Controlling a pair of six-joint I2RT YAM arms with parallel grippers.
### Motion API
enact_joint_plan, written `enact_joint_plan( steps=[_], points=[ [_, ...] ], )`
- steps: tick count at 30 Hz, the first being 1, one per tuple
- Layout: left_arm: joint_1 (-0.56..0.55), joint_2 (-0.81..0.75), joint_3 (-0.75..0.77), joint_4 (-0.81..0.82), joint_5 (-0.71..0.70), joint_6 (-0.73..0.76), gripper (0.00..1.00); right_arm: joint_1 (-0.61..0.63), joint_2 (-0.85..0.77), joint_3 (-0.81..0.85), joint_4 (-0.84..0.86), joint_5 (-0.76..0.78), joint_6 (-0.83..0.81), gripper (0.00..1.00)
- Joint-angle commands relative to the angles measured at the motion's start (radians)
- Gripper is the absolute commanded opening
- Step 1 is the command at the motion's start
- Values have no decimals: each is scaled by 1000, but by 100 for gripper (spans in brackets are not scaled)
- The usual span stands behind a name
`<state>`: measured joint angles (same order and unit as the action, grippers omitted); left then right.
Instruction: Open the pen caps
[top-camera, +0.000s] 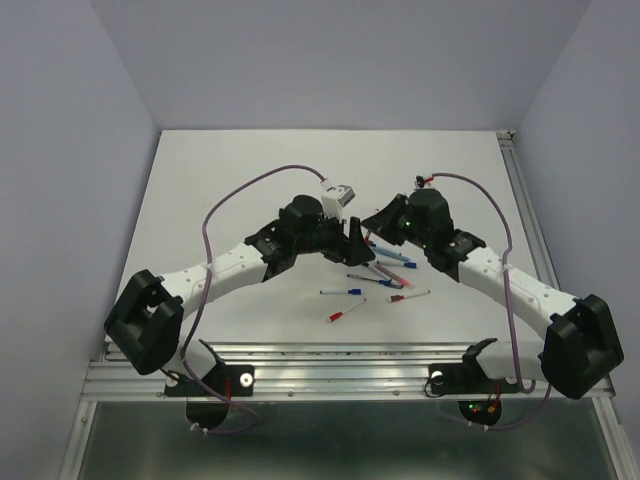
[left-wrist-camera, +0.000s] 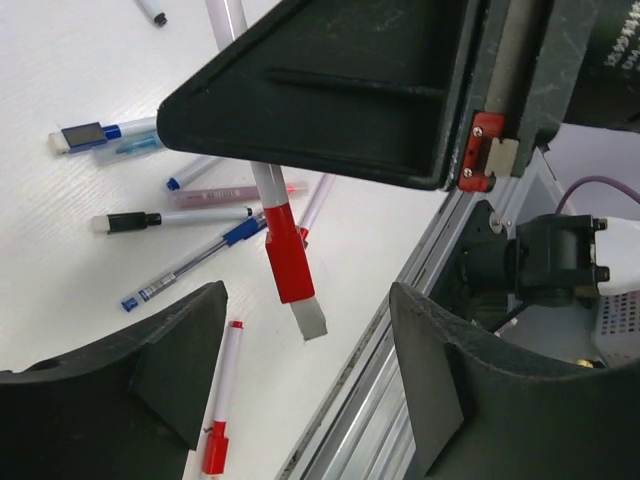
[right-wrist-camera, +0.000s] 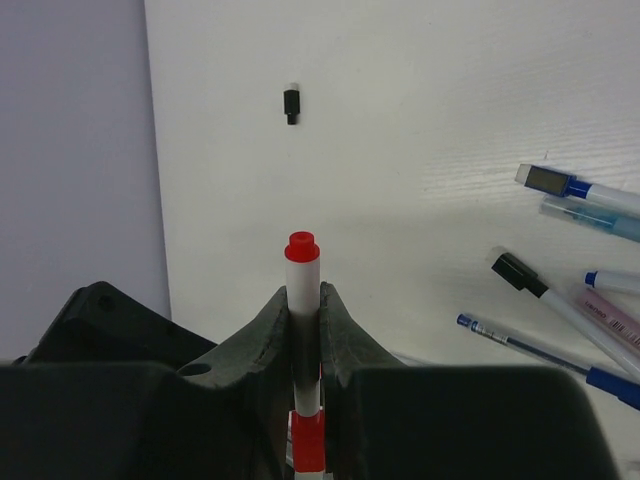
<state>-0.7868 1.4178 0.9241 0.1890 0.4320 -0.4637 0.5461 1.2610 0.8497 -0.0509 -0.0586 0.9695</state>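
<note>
I need to move my right gripper to the right in the top view and down next. I should release the pen on the tabletop, outward of the scattered pens crowding the middle of the table.
My right gripper (right-wrist-camera: 305, 300) is shut on a white-barrelled pen (right-wrist-camera: 302, 265) with a red end, holding it above the table. The pen's red cap (left-wrist-camera: 290, 262) is on the barrel and has a grey tip. It hangs down toward my left gripper (left-wrist-camera: 308, 345), which is open, its fingers apart on either side of the cap's end and not touching it. In the top view the two grippers (top-camera: 355, 240) (top-camera: 380, 222) meet at mid-table above the scattered pens (top-camera: 385, 275). A loose black cap (right-wrist-camera: 291, 103) lies apart on the table.
Several capped pens lie on the white table: a red one (left-wrist-camera: 225, 385), a black-capped one (left-wrist-camera: 170, 218), a blue stick pen (left-wrist-camera: 190, 262), and a blue-capped one (right-wrist-camera: 575, 188). The aluminium rail (left-wrist-camera: 370, 380) of the table's near edge runs close by.
</note>
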Motion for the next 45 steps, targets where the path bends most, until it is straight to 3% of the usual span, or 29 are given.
enact_joint_plan(
  steps=[1,6,9,12,14,17,18,21,24,27,33,38,43,45],
  points=[
    [-11,13,76,23,-19,22,74,25,-23,-15,79,-4,37,1],
    [-15,38,99,21,-22,14,61,38,-25,-17,79,-4,37,1],
    [-17,43,102,18,-35,7,42,43,-22,-17,77,-4,31,1],
    [-17,44,99,18,-42,0,0,46,-12,-8,62,23,14,1],
    [-23,41,91,18,-58,-9,0,48,-8,3,56,52,0,1],
    [-49,30,59,21,-78,-32,0,46,20,38,-4,205,-34,1],
    [-61,26,32,21,-85,-38,0,46,31,55,-19,327,-44,1],
    [-118,6,-43,21,-108,-67,0,34,121,173,-88,591,-75,1],
    [-158,-49,-149,23,-116,-107,0,-49,213,328,-138,680,-104,1],
    [-212,-140,-269,24,-134,-176,0,-147,319,434,-127,710,-127,1],
    [-293,-324,-419,40,-174,-306,0,-222,451,595,-190,754,-159,1],
    [-281,-395,-364,-129,-378,-265,0,-227,440,560,-152,637,-256,1],
    [-119,-304,-234,-235,-420,-170,0,-230,408,433,-92,534,-391,1],
    [12,-258,-185,-238,-401,-144,0,-232,403,379,-78,537,-406,1]
  ],
)
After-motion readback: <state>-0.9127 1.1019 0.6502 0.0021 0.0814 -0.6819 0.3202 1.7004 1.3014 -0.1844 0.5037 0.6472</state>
